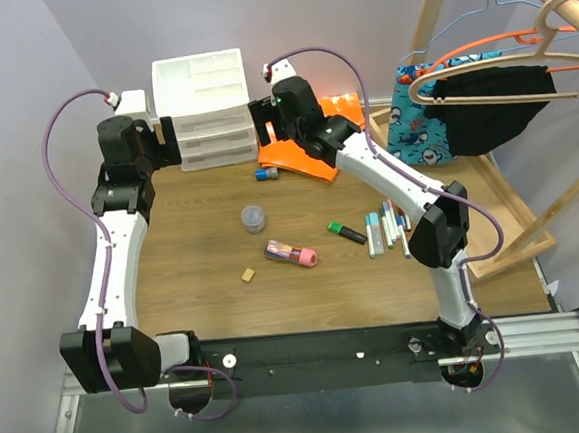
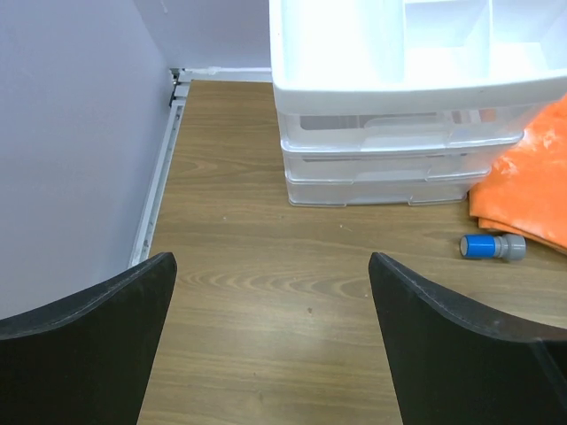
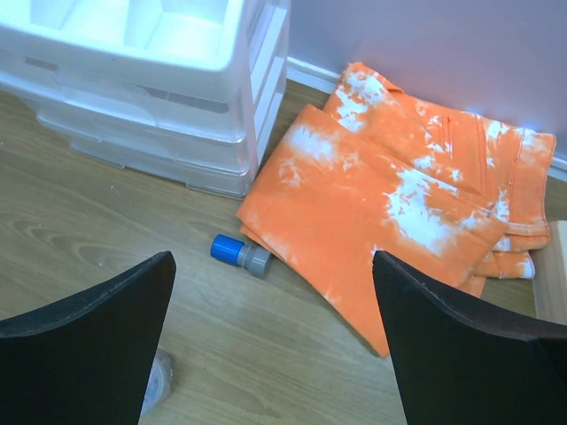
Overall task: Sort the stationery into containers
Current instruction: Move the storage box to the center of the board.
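Observation:
I will next move my left gripper outward until its fingers are on both sides of the top tray's side rim (image 1: 159,106) (image 2: 277,71) by its front corner, and then I will close it there.
The white three-drawer unit (image 1: 206,108) stands at the back of the table, its divided top tray showing in the left wrist view (image 2: 399,88) and the right wrist view (image 3: 151,97). A small blue-capped tube (image 1: 266,175) lies in front of it, also seen in the left wrist view (image 2: 493,246) and the right wrist view (image 3: 241,254). White pens (image 1: 389,227), a green-capped marker (image 1: 347,232) and a pink-capped bottle (image 1: 291,253) lie mid-table. My left gripper (image 2: 272,266) is open and empty, left of the unit (image 1: 168,138). My right gripper (image 3: 273,266) is open and empty, above the tube (image 1: 262,126).
An orange cloth (image 1: 314,149) lies right of the unit and touches the tube. A clear round pot (image 1: 253,217) and a small tan block (image 1: 246,275) sit mid-table. A shallow wooden tray (image 1: 510,219) and a hanger rack with clothes (image 1: 491,100) stand at the right.

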Available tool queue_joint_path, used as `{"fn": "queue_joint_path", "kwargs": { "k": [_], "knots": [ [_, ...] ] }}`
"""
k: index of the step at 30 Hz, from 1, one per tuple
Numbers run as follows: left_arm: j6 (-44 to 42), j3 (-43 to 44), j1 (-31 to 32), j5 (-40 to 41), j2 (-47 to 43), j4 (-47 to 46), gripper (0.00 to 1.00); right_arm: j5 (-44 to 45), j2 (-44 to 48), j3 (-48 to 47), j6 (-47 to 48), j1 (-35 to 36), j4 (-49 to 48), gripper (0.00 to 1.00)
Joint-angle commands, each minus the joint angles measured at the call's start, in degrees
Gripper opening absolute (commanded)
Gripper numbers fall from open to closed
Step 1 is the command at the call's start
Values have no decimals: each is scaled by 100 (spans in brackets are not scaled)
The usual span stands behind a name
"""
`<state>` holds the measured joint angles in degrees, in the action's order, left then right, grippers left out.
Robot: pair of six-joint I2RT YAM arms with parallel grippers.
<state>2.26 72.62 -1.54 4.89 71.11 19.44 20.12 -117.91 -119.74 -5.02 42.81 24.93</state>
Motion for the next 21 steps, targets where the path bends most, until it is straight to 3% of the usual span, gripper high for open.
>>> {"fn": "queue_joint_path", "kwargs": {
  "k": [1, 4, 6, 10, 13, 18, 19, 21],
  "knots": [
    [-200, 270, -22, 29, 305, -177, 99, -26, -417, -522, -70, 44, -137, 100],
    [-393, 568, -30, 223, 700, -81, 99, -17, -496, -813, 159, 44, -286, 100],
    [-350, 902, -30, 398, 930, 68, 99, 317, -461, -631, -51, 44, -900, 97],
    [10, 1201, -118, 724, 1386, -98, 99, -121, -522, -550, -166, 44, -1955, 88],
    [160, 1430, -171, 716, 1624, -291, 99, -368, -882, -978, -271, 44, -2431, 82],
    [248, 1606, -232, 760, 2064, -766, 99, -245, -1646, -1534, -237, 44, -3151, 81],
    [292, 1702, -250, 733, 2256, -732, 97, -228, -1743, -1621, -211, 52, -3195, 81],
    [380, 2010, -285, 419, 2424, -635, 85, -158, -1919, -1850, -141, 44, -3336, 80]
  ]
}}
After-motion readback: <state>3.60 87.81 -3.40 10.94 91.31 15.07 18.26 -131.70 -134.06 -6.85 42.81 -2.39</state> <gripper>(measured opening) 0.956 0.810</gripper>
